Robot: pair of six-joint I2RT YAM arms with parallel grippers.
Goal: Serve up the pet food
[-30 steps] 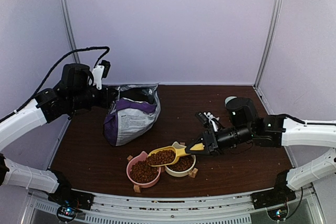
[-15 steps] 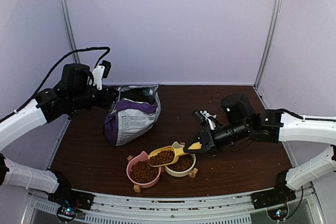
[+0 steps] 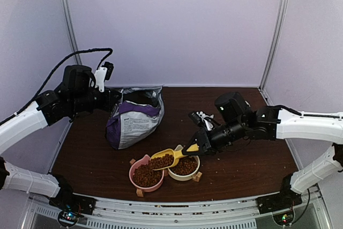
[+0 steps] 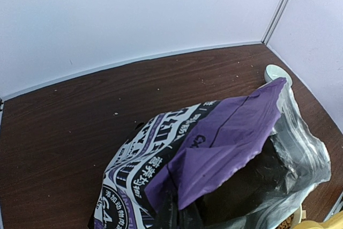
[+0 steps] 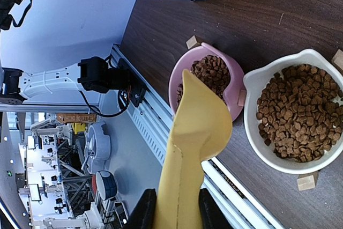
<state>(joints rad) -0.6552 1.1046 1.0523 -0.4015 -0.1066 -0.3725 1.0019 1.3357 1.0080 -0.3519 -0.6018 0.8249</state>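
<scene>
Next, my right gripper empties the scoop (image 3: pixel 167 159) and moves down past the white bowl to release, since bare tabletop lies below it, to the right in the top view.
Pet food fills a pink bowl (image 3: pixel 144 175) and a white bowl (image 3: pixel 185 167) near the table's front edge. My right gripper (image 3: pixel 199 147) is shut on the handle of a yellow scoop (image 3: pixel 167 159). The scoop holds a heap of pet food (image 3: pixel 162 160) above the gap between the bowls, partly over the pink one. In the right wrist view the scoop (image 5: pixel 197 127) shows its underside, with the pink bowl (image 5: pixel 179 76) and white bowl (image 5: pixel 252 132) beyond it. My left gripper (image 3: pixel 111 100) is shut on the top edge of the purple bag (image 3: pixel 134 120), whose mouth stands open (image 4: pixel 225 132).
Small wooden blocks (image 3: pixel 198 176) sit under the bowls. A metal rail (image 3: pixel 177 207) runs along the front edge just below them. A pale round bowl (image 4: pixel 276 72) stands at the back right of the table. White walls close in the back and sides.
My right arm has reached further left, carrying the loaded scoop a little toward the pink bowl. The left arm and the bag have not moved.
</scene>
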